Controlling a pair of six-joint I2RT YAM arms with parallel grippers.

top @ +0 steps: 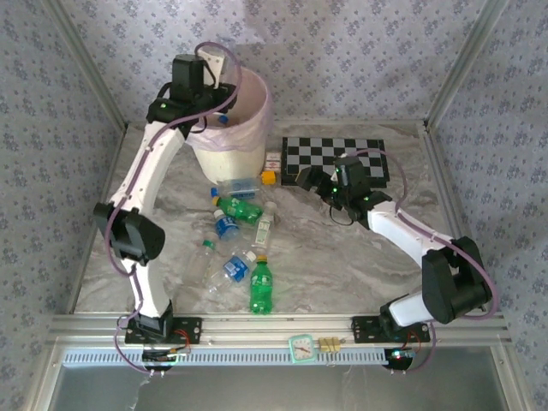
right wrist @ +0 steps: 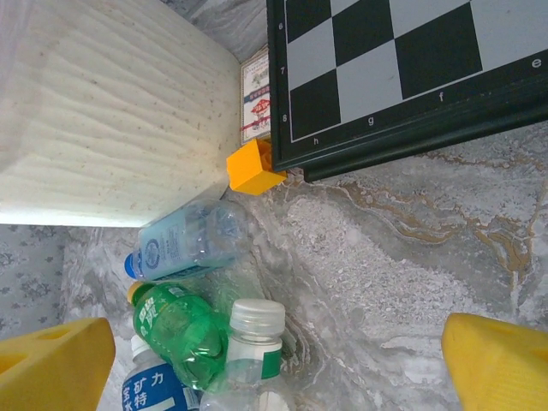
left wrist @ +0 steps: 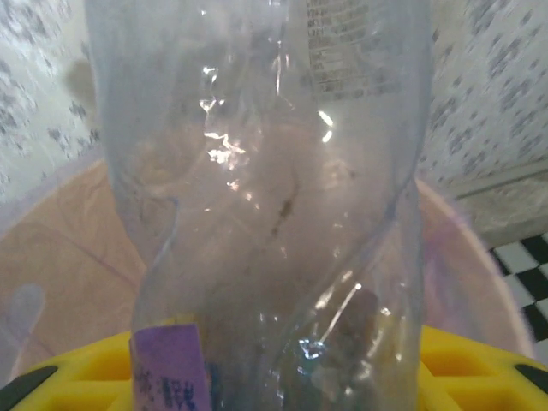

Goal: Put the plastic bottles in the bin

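Observation:
The left gripper will next lower its bottle almost straight down and let it go, because the bottle is already over the bin's opening.
My left gripper (top: pixel 214 107) hangs over the mouth of the bin (top: pixel 233 150), shut on a crumpled clear bottle (left wrist: pixel 257 171) with a purple label; the bin's pink liner (left wrist: pixel 68 248) lies behind it. Several bottles lie on the table below the bin: green ones (top: pixel 242 210) (top: pixel 261 287), blue-labelled ones (top: pixel 227 227) (top: pixel 237 267) and a white-capped clear one (top: pixel 265 227). My right gripper (top: pixel 310 181) hovers open beside the pile, nothing between its fingers. In its wrist view my right gripper (right wrist: pixel 278 334) faces a pale blue bottle (right wrist: pixel 188 240), a green bottle (right wrist: pixel 175 330) and the white-capped bottle (right wrist: pixel 254 342).
A chessboard (top: pixel 334 158) lies at the back right, just behind my right gripper. A yellow cube (right wrist: pixel 255 167) and a red-white box (right wrist: pixel 255 107) sit between the board and the bin wall (right wrist: pixel 111 111). Marbled table (right wrist: pixel 402 257) stretches to the right of the pile.

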